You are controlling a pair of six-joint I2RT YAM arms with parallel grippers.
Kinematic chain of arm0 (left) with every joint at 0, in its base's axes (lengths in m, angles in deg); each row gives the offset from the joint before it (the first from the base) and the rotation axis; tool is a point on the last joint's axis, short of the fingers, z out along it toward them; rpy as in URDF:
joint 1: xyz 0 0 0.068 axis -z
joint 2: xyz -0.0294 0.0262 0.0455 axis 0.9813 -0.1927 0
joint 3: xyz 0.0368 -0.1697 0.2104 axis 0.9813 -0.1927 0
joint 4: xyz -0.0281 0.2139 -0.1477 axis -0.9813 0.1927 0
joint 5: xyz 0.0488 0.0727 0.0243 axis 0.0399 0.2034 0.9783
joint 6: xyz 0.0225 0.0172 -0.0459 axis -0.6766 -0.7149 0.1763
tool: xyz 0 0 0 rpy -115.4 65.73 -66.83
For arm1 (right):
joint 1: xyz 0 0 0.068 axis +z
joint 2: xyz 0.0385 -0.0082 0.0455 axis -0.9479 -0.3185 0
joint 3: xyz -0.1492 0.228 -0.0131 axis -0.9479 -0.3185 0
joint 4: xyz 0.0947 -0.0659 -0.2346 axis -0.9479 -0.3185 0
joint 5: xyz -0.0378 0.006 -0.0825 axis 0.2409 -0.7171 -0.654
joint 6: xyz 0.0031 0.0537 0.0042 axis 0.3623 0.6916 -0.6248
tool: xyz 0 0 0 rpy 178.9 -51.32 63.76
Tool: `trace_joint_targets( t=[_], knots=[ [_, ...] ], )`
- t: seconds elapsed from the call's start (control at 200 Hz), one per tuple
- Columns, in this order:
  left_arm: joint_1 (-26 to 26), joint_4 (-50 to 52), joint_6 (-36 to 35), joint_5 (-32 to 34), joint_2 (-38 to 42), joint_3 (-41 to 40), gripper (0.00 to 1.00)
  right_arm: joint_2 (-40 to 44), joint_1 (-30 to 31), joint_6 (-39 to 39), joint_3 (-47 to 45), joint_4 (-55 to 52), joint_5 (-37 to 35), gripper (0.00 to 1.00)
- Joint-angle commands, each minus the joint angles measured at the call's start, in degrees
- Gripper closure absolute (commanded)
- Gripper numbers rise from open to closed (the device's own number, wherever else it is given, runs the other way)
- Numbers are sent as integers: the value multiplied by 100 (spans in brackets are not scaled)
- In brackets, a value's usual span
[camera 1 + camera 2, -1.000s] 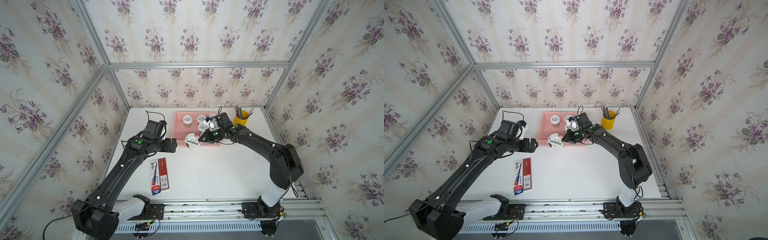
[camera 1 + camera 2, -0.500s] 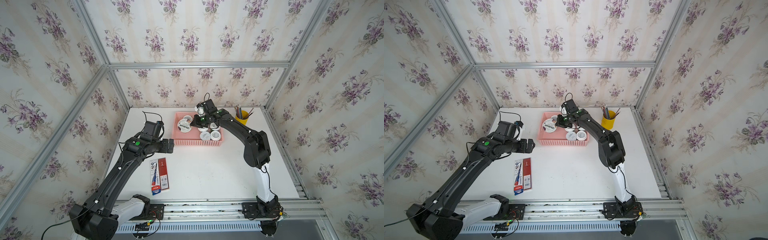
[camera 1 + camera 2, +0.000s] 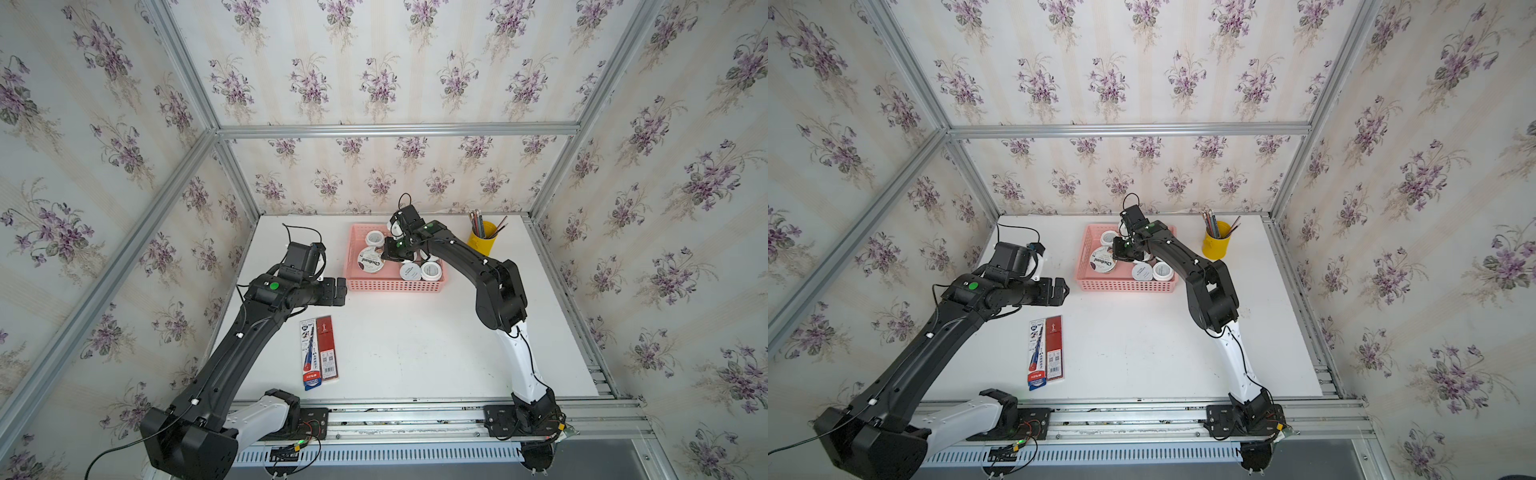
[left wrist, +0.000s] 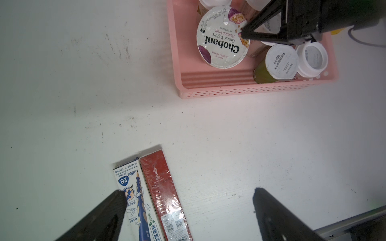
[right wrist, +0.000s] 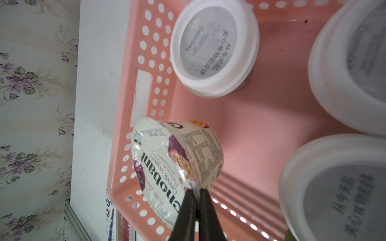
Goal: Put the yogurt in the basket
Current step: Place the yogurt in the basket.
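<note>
Next, my right gripper will lower the tilted cup and release the cup's rim, since the basket's bare bottom lies below the gripper beside the white-lidded cups.
The pink basket [image 3: 395, 286] [image 3: 1125, 286] [image 4: 250, 89] [image 5: 146, 52] stands at the back of the table. Small white-lidded yogurt cups [image 3: 410, 272] [image 3: 1142, 272] [image 4: 282, 62] [image 5: 213, 48] stand inside it. My right gripper [image 3: 384, 256] [image 3: 1116, 254] [image 4: 242, 34] [image 5: 196, 191] is shut on the lid rim of the Chobani yogurt cup [image 3: 369, 260] [image 3: 1103, 259] [image 4: 223, 37] [image 5: 177, 158]. That cup is tilted inside the basket's left part. My left gripper [image 3: 341, 286] [image 3: 1063, 286] [image 4: 189, 192] hovers open and empty just left of the basket's front corner.
A yellow pencil cup [image 3: 482, 241] [image 3: 1217, 245] stands to the right of the basket. Two flat pencil boxes [image 3: 319, 353] [image 3: 1046, 353] [image 4: 154, 198] lie on the table below my left gripper. Walls enclose the table on three sides.
My right gripper carried the Chobani cup from the basket's front wall back into its left part. The left arm has barely shifted.
</note>
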Motion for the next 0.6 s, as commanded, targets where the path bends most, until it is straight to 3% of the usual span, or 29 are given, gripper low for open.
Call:
trace_joint_targets(
  t=[0.0, 0.594],
  knots=[
    [-10, -51, -66, -59, -24, -6, 1, -113, 23, -114, 116, -142, -149, 94],
    [-82, -58, -64, -104, -101, 20, 1, -368, 45, -309, 382, -391, -360, 92]
  ],
)
